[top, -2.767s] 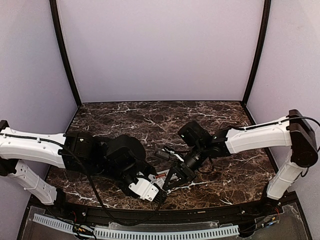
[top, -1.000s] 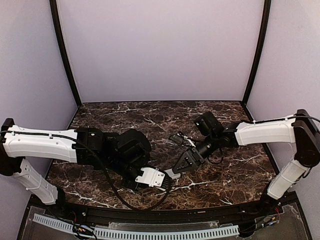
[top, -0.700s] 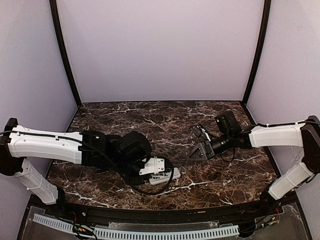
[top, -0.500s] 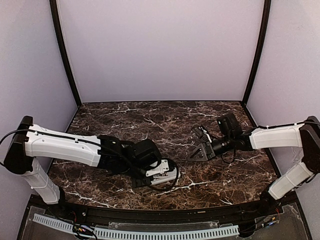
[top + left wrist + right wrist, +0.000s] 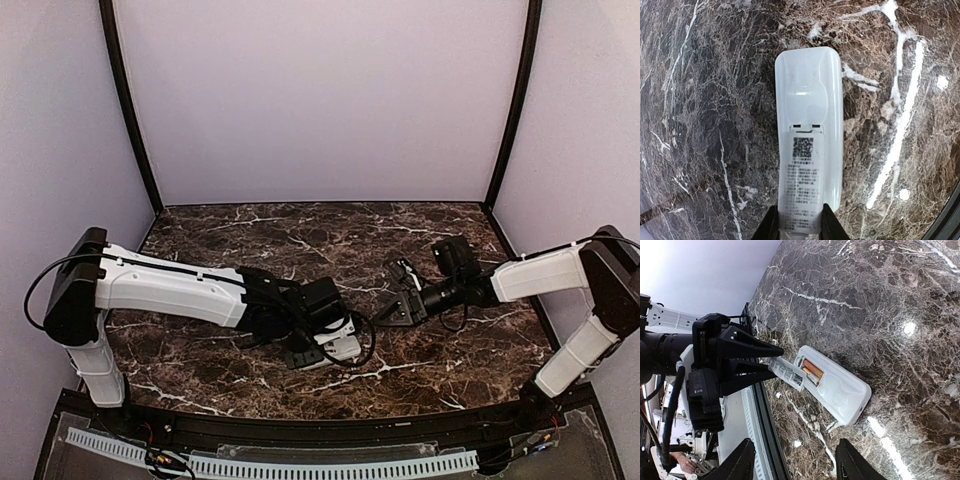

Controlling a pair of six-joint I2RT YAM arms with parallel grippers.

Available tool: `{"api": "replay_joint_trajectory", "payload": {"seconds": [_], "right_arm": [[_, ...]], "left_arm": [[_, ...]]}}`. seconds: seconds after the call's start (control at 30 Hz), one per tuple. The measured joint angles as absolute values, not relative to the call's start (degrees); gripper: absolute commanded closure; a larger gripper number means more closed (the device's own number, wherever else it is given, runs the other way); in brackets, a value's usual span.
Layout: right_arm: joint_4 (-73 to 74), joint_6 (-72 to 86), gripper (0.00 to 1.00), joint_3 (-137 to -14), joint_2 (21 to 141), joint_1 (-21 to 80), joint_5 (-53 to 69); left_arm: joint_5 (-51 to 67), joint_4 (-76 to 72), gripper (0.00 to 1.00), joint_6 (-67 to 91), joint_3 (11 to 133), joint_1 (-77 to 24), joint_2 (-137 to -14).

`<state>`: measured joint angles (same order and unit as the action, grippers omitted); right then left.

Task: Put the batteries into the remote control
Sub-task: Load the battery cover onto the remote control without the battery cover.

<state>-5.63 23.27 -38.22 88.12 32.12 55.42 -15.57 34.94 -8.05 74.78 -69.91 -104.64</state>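
My left gripper should next lower the tilted cover flat onto the uncovered battery bay below it, the cover's loose end against the dark slots, and let go.
The remote control [image 5: 840, 395] lies back-up on the marble table, its battery bay uncovered. Two orange batteries [image 5: 812, 371] lie side by side inside the bay. My left gripper [image 5: 776, 360] is shut on the labelled battery cover [image 5: 787, 372], holding it tilted over the bay's near end. In the left wrist view the cover [image 5: 801, 185] hides the bay, and the left gripper [image 5: 799, 222] pinches the cover's near end over the remote control [image 5: 809, 85]. My right gripper [image 5: 796, 450] is open and holds nothing, a short way right of the remote control [image 5: 343, 350] in the top view.
The table's black front rail [image 5: 765, 425] and a white slotted cable channel [image 5: 260, 465] run just in front of the remote. Lilac walls and black corner posts [image 5: 128, 110] close off the back and sides. Dark marble [image 5: 300, 235] stretches behind both arms.
My right gripper has drawn back to the right, away from the remote. My left arm has stretched further right with the cover, and the remote now rests on the table.
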Motion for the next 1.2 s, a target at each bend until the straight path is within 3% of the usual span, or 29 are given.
{"api": "replay_joint_trajectory", "payload": {"seconds": [1.2], "right_arm": [[-7.7,23.2,0.47,-38.2,90.2,31.8,57.2]], "left_arm": [[-12.9,36.9,0.86,-7.7,76.7,-67.6,-108.2]]}}
